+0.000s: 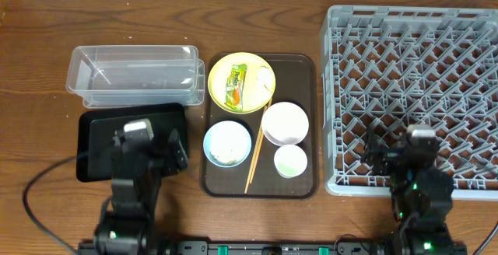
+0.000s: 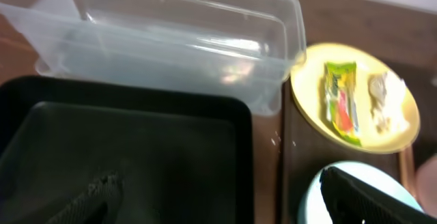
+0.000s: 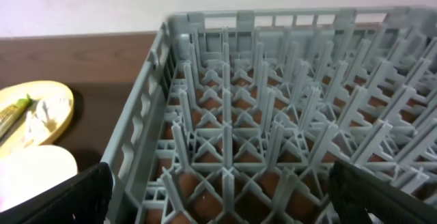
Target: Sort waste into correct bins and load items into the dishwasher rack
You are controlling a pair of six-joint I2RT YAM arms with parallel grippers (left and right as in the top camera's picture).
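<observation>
The light blue bowl's rim (image 1: pixel 249 144) (image 2: pixel 402 188) beside the chopsticks is the next place for my left gripper, which will move across from over the black tray and go down to it.
On the yellow plate (image 1: pixel 250 99) lie a green-and-orange wrapper (image 1: pixel 236 86) and a white tissue (image 1: pixel 264 77); both also show in the left wrist view, wrapper (image 2: pixel 341 101) and tissue (image 2: pixel 380 101). A light blue bowl (image 1: pixel 227 143), a white bowl (image 1: pixel 285 123), a small cup (image 1: pixel 290 160) and two chopsticks (image 1: pixel 254 158) share the brown serving tray (image 1: pixel 307 68). My left gripper (image 1: pixel 150 148) (image 2: pixel 225 207) hangs open over the black tray (image 1: pixel 93 142), near its right edge. My right gripper (image 1: pixel 405 158) (image 3: pixel 225 203) stands open over the near-left part of the grey rack (image 1: pixel 412 61) (image 3: pixel 273 108).
The clear tub (image 1: pixel 132 75) (image 2: pixel 171 39) sits behind the black tray, touching the serving tray's left side. The rack's left wall (image 3: pixel 140 115) stands close to the serving tray. Bare wooden tabletop (image 1: pixel 47 22) lies at the far left and back.
</observation>
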